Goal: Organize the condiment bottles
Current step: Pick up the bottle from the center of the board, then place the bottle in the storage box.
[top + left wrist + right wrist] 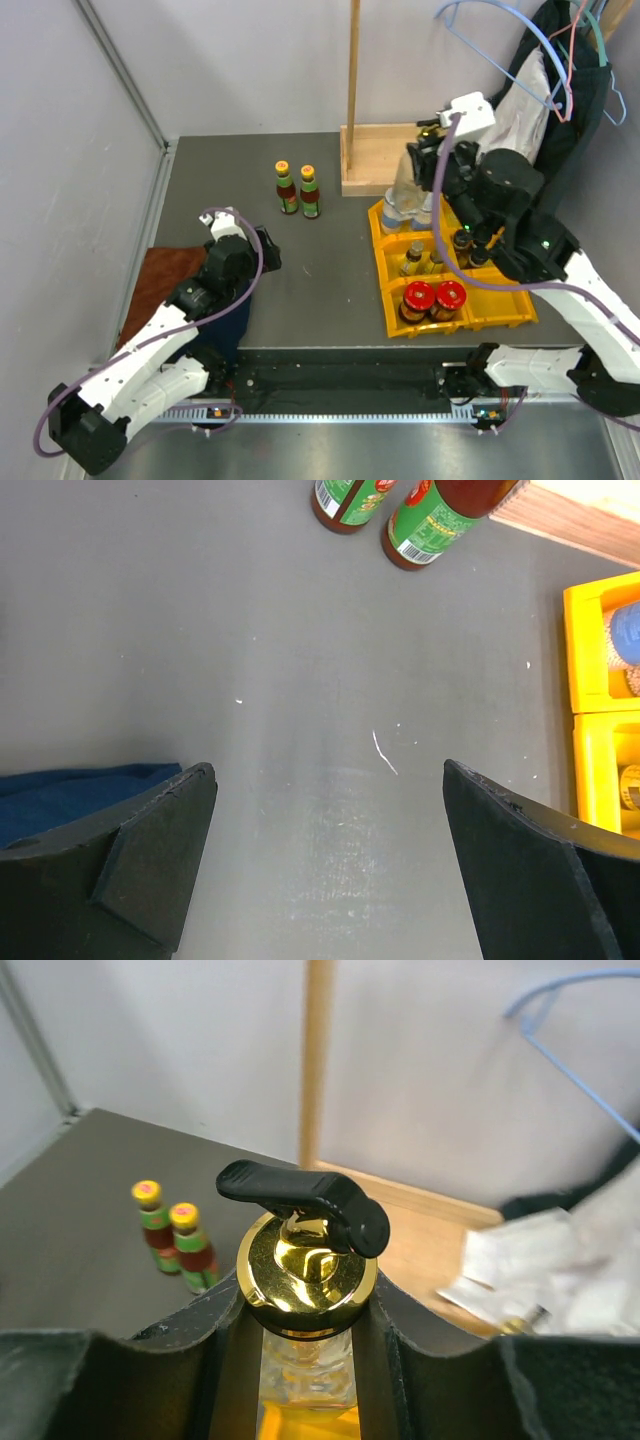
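Note:
The gold-stoppered bottle swings past the bin's jar-filled corner next. My right gripper descends and releases it in the bin's back section, below and to the gripper's right in the top view.
My right gripper (424,165) (308,1308) is shut on the neck of a tall clear gold-stoppered bottle (305,1270) with a black pour lever, and holds it over the back of the yellow bin (392,300). The bottle's clear body also shows in the top view (406,187). The bin holds two red-lidded jars (434,296), small dark bottles (413,258) and pale jars (393,208). Two small green-labelled sauce bottles (298,190) (435,520) (175,1238) stand on the table at mid back. My left gripper (268,250) (330,770) is open and empty, low over the bare table, well short of them.
A wooden stand (375,155) with an upright post sits behind the bin. Hangers and dark clothes (560,80) hang at the back right. A brown cloth (165,275) and a blue cloth (70,795) lie at the table's left edge. Grey walls close the back and left.

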{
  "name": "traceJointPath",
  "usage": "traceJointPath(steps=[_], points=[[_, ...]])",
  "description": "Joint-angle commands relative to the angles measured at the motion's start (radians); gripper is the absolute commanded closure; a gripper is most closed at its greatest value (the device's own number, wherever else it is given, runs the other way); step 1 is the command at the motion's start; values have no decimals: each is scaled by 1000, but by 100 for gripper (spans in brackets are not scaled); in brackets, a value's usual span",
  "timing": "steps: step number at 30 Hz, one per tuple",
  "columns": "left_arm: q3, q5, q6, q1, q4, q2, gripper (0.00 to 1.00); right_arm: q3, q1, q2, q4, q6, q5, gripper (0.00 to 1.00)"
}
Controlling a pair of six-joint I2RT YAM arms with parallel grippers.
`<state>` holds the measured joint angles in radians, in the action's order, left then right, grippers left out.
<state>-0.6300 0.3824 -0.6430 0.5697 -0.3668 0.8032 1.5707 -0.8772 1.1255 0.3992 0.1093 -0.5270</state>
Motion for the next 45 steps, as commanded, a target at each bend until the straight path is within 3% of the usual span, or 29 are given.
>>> traceJointPath(steps=[1, 11, 15, 20, 25, 29, 34, 42, 45], points=[[-63, 1, 39, -5, 51, 24, 1, 31, -9, -134, -20, 32, -227, 100], [-82, -22, 40, -7, 74, 62, 1, -95, -8, -308, -23, 78, -507, 100], [-86, -22, 42, -7, 69, 64, 1, -153, -6, -377, -123, 163, -642, 100], [-88, -30, 40, -7, 78, 74, 1, -239, 33, -386, -273, 300, -697, 100], [-88, -42, 32, -7, 83, 85, 1, -235, 249, -322, -98, 144, -587, 100], [-85, -46, 28, -8, 78, 82, 1, -238, 453, -270, -20, -64, -369, 100], [-76, -46, 26, -7, 77, 79, 1, -372, 613, -274, -157, -131, -206, 100], [-77, -42, 37, -11, 85, 97, 1, -534, 696, -259, -475, -114, -125, 100], [-82, -45, 40, -14, 89, 111, 1, -555, 738, -236, -519, -115, -99, 100]])
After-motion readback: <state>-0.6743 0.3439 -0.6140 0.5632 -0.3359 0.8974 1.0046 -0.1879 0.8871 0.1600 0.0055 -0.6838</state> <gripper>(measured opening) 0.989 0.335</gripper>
